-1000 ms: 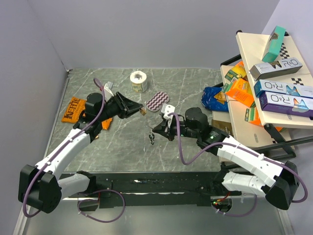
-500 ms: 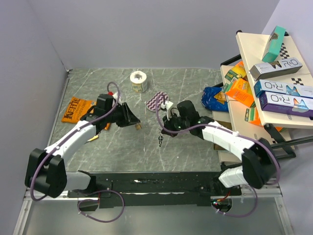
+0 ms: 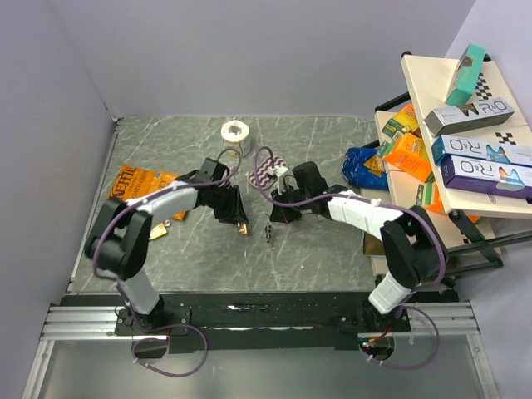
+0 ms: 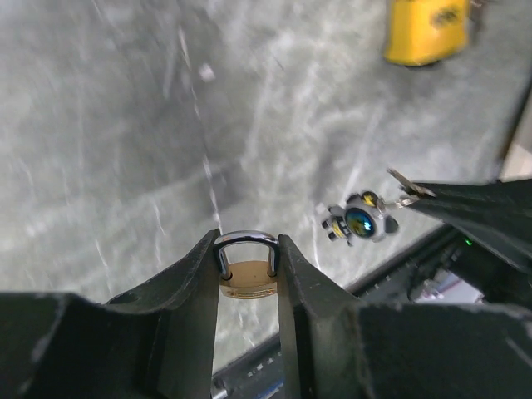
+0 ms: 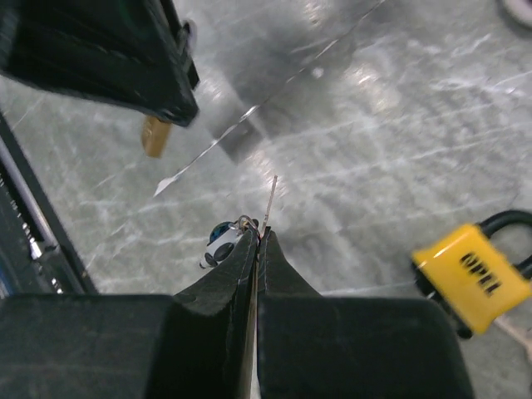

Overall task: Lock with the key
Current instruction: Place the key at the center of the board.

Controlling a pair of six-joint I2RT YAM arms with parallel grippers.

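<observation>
Next, my left gripper moves down and to its right in the top view to bare tabletop beside the charm and releases the padlock's silver shackle there.
A small brass padlock with a silver shackle is pinched between the fingers of my left gripper, just above the table. In the top view the padlock hangs at the tip of the left gripper. My right gripper is shut on a thin key that sticks out past its fingertips. A small blue-and-white charm dangles from the key's ring. The key's tip lies a short way right of the padlock, not touching it. The charm hangs between the two grippers.
A yellow padlock lies on the table by the right gripper. Behind are a tape roll, an orange snack bag and a striped purple pouch. A blue bag and a rack of boxes crowd the right side.
The left gripper has lowered the brass padlock toward the table, level with the key. The right arm has swung round, keeping the key close by. Both grips are unchanged.
</observation>
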